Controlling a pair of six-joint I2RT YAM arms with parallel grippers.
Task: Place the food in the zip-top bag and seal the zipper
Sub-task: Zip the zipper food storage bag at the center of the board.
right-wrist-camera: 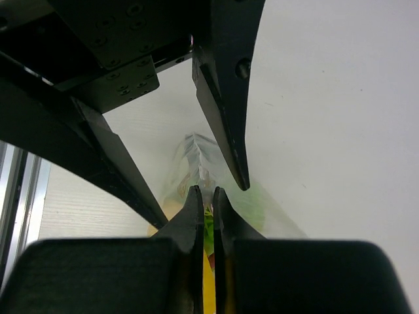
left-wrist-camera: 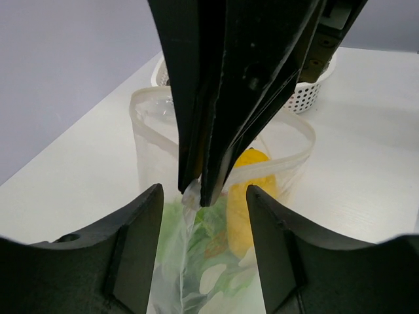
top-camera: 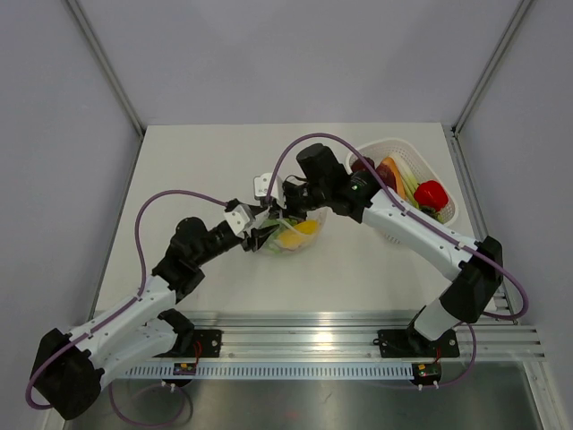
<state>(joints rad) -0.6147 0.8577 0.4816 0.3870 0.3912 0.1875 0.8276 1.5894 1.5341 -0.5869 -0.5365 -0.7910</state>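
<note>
My right gripper should slide along the open zipper band [left-wrist-camera: 291, 154] to the bag's basket-side end, to its right in the top view, and release.
The clear zip-top bag [top-camera: 303, 238] lies mid-table with a yellow piece [top-camera: 299, 231] and green food inside. My right gripper [top-camera: 288, 215] is shut on the bag's crinkled edge; in the right wrist view [right-wrist-camera: 204, 193] its pads pinch the plastic [right-wrist-camera: 198, 152]. My left gripper [top-camera: 265, 235] is open, its fingers [left-wrist-camera: 141, 248] straddling the bag [left-wrist-camera: 196, 268] without touching it. The zipper band [left-wrist-camera: 291, 154] curves open around the mouth, above the yellow food [left-wrist-camera: 247, 196] and green food [left-wrist-camera: 208, 232]. The left gripper's fingers [right-wrist-camera: 226, 98] show in the right wrist view.
A white lattice basket [top-camera: 452, 211] stands at the back right, holding a red pepper [top-camera: 431, 194], an orange piece [top-camera: 389, 170], a dark purple piece [top-camera: 363, 165] and green pieces. It shows behind the bag in the left wrist view [left-wrist-camera: 306, 95]. An aluminium rail runs along the near edge.
</note>
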